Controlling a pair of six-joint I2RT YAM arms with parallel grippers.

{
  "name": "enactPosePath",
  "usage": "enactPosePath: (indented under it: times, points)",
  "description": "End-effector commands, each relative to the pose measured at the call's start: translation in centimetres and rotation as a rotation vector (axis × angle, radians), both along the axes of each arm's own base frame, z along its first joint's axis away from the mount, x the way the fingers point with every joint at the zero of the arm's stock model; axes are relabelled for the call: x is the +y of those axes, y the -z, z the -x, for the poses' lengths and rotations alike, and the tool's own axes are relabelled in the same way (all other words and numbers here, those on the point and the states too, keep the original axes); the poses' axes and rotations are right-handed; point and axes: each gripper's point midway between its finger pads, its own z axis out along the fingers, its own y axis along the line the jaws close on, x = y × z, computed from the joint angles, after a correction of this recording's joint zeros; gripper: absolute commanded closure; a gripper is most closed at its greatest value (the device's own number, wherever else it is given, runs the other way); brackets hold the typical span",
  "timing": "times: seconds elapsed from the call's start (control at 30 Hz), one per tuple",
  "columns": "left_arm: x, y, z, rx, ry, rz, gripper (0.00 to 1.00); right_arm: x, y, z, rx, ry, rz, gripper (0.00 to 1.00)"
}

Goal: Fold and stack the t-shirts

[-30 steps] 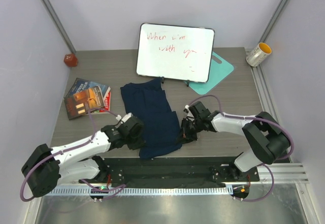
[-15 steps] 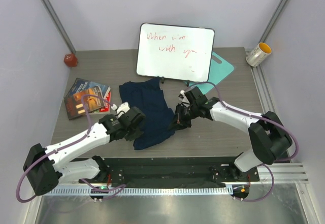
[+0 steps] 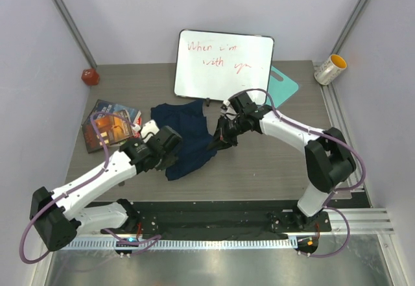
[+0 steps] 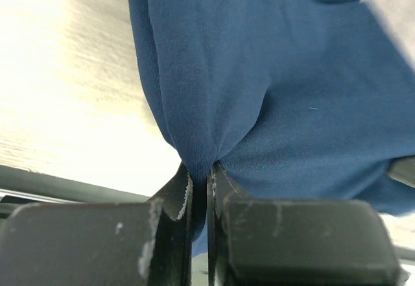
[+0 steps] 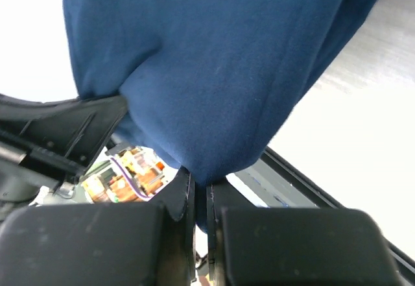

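Observation:
The t-shirt's far end (image 3: 163,113) lies flat and uncovered, so the left gripper will bring the t-shirt's pinched near edge outward and down over it and let go.
A dark navy t-shirt (image 3: 188,137) lies partly doubled over in the middle of the table. My left gripper (image 3: 170,155) is shut on its near left edge. My right gripper (image 3: 219,140) is shut on its right edge. In the left wrist view the blue t-shirt (image 4: 272,85) bunches into a pinch between my left gripper (image 4: 200,181). Seen from the right wrist, the t-shirt (image 5: 214,72) hangs over my right gripper (image 5: 200,192), clamped between the two black fingers.
A whiteboard (image 3: 224,67) with red writing stands at the back, with a teal board (image 3: 283,86) behind its right side. A book (image 3: 110,125) lies at the left, a red object (image 3: 89,76) in the back left corner, a yellow-topped cup (image 3: 330,69) at the back right.
Both grippers have carried the near end of the t-shirt away from the front edge toward the back, folding the shirt over itself. Both stayed shut on the cloth.

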Motion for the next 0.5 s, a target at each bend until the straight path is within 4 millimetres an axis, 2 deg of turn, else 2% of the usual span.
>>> enactPosePath:
  times: [0.0, 0.03, 0.07, 0.17, 0.2, 0.27, 0.3, 0.33, 0.47]
  points:
    - [2.4, -2.7, -1.7, -0.061, -0.081, -0.054, 1.00, 0.5, -1.7, -2.3, -0.003, -0.013, -0.061, 0.97]
    - [2.5, -2.7, -1.9, -0.058, -0.082, -0.062, 1.00, 0.6, -2.4, -3.2, -0.018, -0.004, -0.073, 0.97]
    - [2.6, -2.7, -2.2, -0.055, -0.085, -0.064, 1.00, 0.6, -2.0, -3.7, -0.006, 0.000, -0.073, 0.96]
    - [2.8, -2.7, -3.2, -0.039, -0.096, -0.059, 1.00, 1.0, -2.9, -5.1, -0.005, -0.001, -0.102, 0.95]
    - [2.9, -2.6, -3.5, -0.028, -0.099, -0.050, 1.00, 1.1, -2.4, -5.4, 0.010, -0.001, -0.100, 0.95]
    - [2.8, -2.1, -4.0, -0.016, -0.095, -0.049, 1.00, 1.5, -3.0, -6.2, 0.007, 0.003, -0.111, 0.95]
    - [2.8, -2.1, -4.2, -0.014, -0.095, -0.049, 1.00, 1.7, -2.5, -6.5, 0.020, 0.003, -0.107, 0.95]
    - [2.7, -2.1, -4.4, -0.013, -0.091, -0.046, 1.00, 2.1, -3.1, -6.9, 0.015, -0.002, -0.124, 0.95]
    - [2.5, -1.9, -5.3, -0.008, -0.082, -0.051, 1.00, 2.8, -2.6, -8.0, 0.031, 0.001, -0.125, 0.93]
